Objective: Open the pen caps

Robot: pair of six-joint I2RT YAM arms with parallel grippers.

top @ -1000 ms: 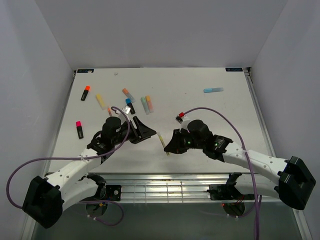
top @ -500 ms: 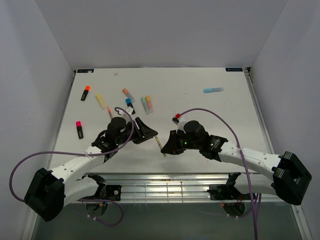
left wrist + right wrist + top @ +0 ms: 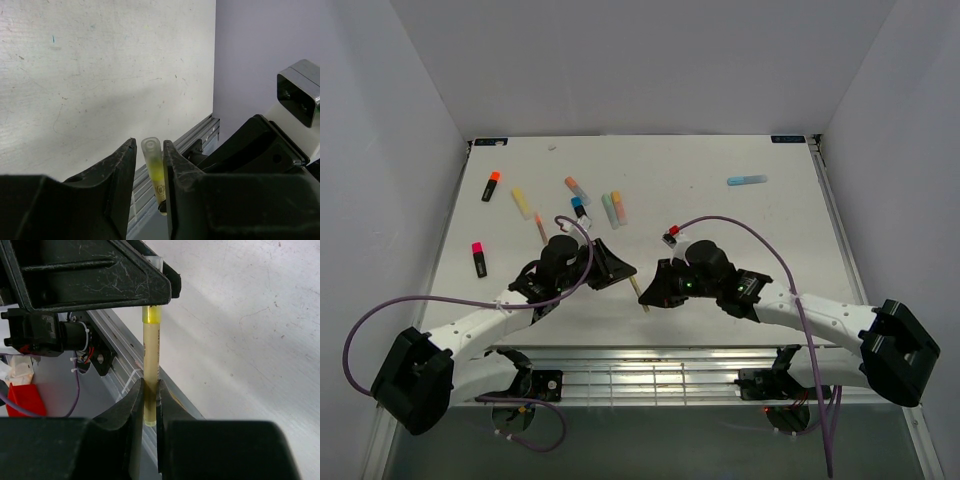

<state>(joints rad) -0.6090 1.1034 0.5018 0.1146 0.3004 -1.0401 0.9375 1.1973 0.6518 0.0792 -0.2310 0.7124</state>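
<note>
The robot's right gripper should next pull the pen away from the cap, move it outward, lower it and let it go, because the bare tabletop is outward and below.
A thin yellow pen (image 3: 638,289) is held off the table near its front edge, between my two grippers. My right gripper (image 3: 651,297) is shut on the pen's lower body (image 3: 151,355). In the right wrist view my right gripper (image 3: 149,390) pinches the pen tightly. My left gripper (image 3: 620,268) sits around the pen's clear, yellow-tinted cap (image 3: 151,156). In the left wrist view my left gripper (image 3: 149,150) has the cap touching the right finger, with a thin gap at the left finger. The left fingers (image 3: 100,280) cover the cap in the right wrist view.
Capped markers lie at the back left: black with orange (image 3: 491,186), black with pink (image 3: 478,259), yellow (image 3: 522,203), orange (image 3: 576,186), blue and black (image 3: 580,210), green (image 3: 608,208). A blue pen (image 3: 747,181) lies at the back right. The metal front rail (image 3: 640,375) is just below.
My left gripper has moved right and nearer until its fingers flank the pen's cap. My right gripper has shifted slightly left, still holding the pen.
</note>
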